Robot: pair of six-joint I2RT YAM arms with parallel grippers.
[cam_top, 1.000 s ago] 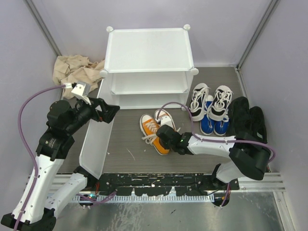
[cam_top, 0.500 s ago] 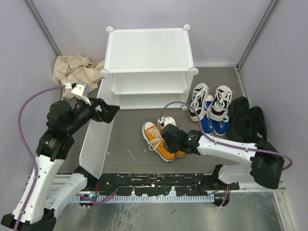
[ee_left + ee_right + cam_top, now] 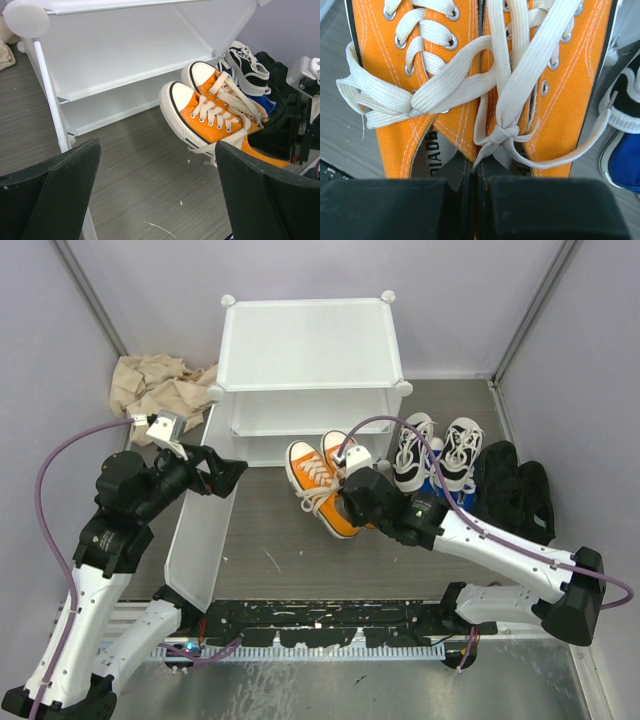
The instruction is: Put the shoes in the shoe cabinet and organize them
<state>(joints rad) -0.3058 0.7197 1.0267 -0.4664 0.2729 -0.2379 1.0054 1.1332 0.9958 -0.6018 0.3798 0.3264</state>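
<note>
My right gripper pushes outward next, slides the orange sneakers toes first onto the cabinet's middle shelf (image 3: 332, 410) and releases their heels there, since it stands empty.
The pair of orange sneakers (image 3: 318, 478) with white laces is held side by side, toes toward the lower opening of the white shoe cabinet (image 3: 305, 345). My right gripper (image 3: 354, 502) is shut on the two inner walls of the orange sneakers (image 3: 445, 75) at their heels; in the right wrist view the gripper (image 3: 475, 170) pinches them together. My left gripper (image 3: 224, 472) is open at the top edge of the swung-open cabinet door (image 3: 200, 530). In the left wrist view the gripper (image 3: 157, 147) shows only floor between its fingers, with the orange sneakers (image 3: 215, 117) and the cabinet (image 3: 125, 55) ahead.
Black sneakers with white trim (image 3: 440, 450) lie on blue sneakers (image 3: 445, 498) to the right of the cabinet. Black sneakers (image 3: 515, 490) lie by the right wall. A crumpled beige cloth (image 3: 155, 385) lies at the back left.
My right gripper has lifted the orange sneakers, keeping their toes toward the cabinet. The left arm and the door have not moved.
</note>
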